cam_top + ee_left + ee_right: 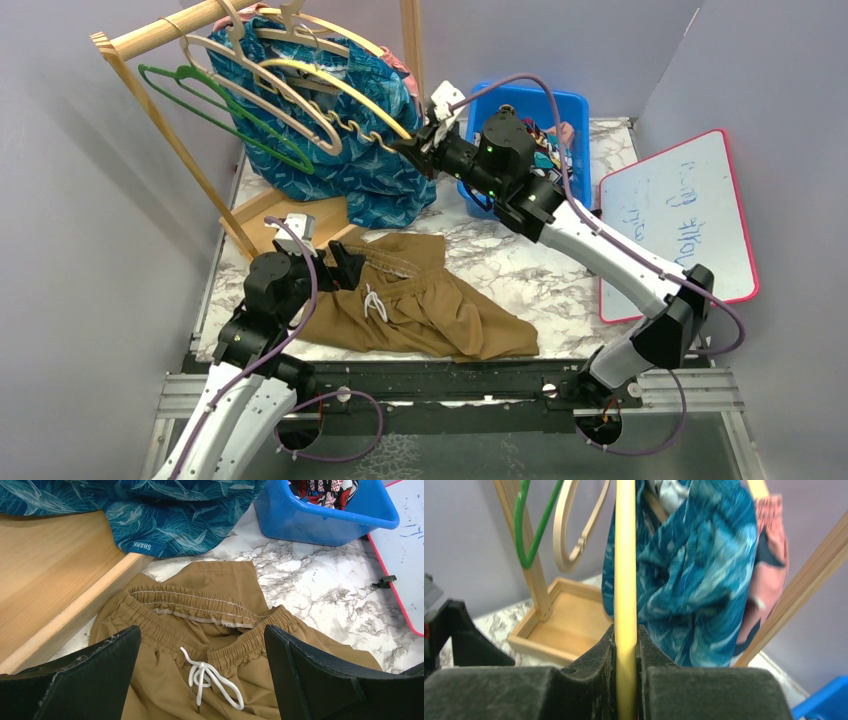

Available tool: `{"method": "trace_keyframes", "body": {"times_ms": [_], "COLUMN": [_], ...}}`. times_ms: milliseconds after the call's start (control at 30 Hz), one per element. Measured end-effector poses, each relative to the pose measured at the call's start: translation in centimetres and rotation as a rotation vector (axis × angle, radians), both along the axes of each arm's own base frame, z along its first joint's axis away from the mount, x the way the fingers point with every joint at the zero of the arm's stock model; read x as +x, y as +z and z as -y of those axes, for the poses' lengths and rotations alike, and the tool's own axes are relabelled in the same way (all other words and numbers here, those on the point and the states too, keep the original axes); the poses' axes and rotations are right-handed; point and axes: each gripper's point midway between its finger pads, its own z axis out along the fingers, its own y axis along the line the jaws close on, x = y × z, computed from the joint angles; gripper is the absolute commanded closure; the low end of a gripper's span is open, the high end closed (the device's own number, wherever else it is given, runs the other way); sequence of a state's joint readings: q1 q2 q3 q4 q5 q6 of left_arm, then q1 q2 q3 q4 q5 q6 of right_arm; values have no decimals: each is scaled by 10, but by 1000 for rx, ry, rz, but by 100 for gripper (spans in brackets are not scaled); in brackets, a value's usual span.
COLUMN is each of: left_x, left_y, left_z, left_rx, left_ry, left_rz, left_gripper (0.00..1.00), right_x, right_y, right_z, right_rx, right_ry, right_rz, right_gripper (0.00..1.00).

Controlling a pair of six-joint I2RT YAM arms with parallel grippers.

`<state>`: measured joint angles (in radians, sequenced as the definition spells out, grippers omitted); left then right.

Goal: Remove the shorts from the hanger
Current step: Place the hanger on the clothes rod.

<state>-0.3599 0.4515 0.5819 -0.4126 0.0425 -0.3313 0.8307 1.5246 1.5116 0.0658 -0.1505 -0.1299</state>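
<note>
The yellow hanger (625, 580) is bare, so my right gripper will carry its end up and outward, left in the top view, toward the rack, and open next.
Olive-brown shorts (420, 300) with a white drawstring (212, 677) lie flat on the marble table. My left gripper (202, 672) is open just above their waistband, touching nothing. Teal patterned shorts (340, 130) hang on the wooden rack (160, 35), also in the right wrist view (689, 580). Pink shorts with navy blotches (769, 565) hang behind them. My right gripper (412, 148) is shut on the end of a yellow hanger (625, 580), which runs up to the rack (320, 75). Comic-print shorts (325, 490) lie in the blue bin.
A blue bin (575, 110) stands at the back right. A pink-framed whiteboard (680, 215) lies at the right. The rack's wooden base tray (285, 215) sits at the left. A green hanger (230, 110) and beige hangers (270, 85) hang empty on the rack.
</note>
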Motion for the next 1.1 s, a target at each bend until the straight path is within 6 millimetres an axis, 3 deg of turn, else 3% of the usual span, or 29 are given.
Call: {"method": "trace_keyframes", "body": {"times_ms": [233, 333, 500, 800, 900, 1033, 1100], "left_x": [0, 0, 0, 0, 0, -1, -2], "left_y": [1, 1, 1, 1, 1, 4, 4], "left_z": [0, 0, 0, 0, 0, -1, -1], "left_rx": [-1, -1, -1, -1, -2, -5, -4], "left_ry": [0, 0, 0, 0, 0, 0, -1], "left_rz": [4, 4, 4, 4, 5, 15, 17], "left_gripper": [5, 5, 5, 6, 6, 6, 6], "right_x": [16, 26, 39, 59, 67, 74, 75], "right_y": [33, 22, 26, 61, 54, 21, 14], "right_z": [-21, -33, -52, -78, -88, -98, -99], "right_rx": [101, 96, 105, 148, 130, 72, 63], "right_ry": [-2, -12, -11, -4, -4, -7, -11], "right_rz": [2, -22, -26, 6, -17, -81, -94], "right_gripper": [98, 98, 98, 98, 98, 98, 98]}}
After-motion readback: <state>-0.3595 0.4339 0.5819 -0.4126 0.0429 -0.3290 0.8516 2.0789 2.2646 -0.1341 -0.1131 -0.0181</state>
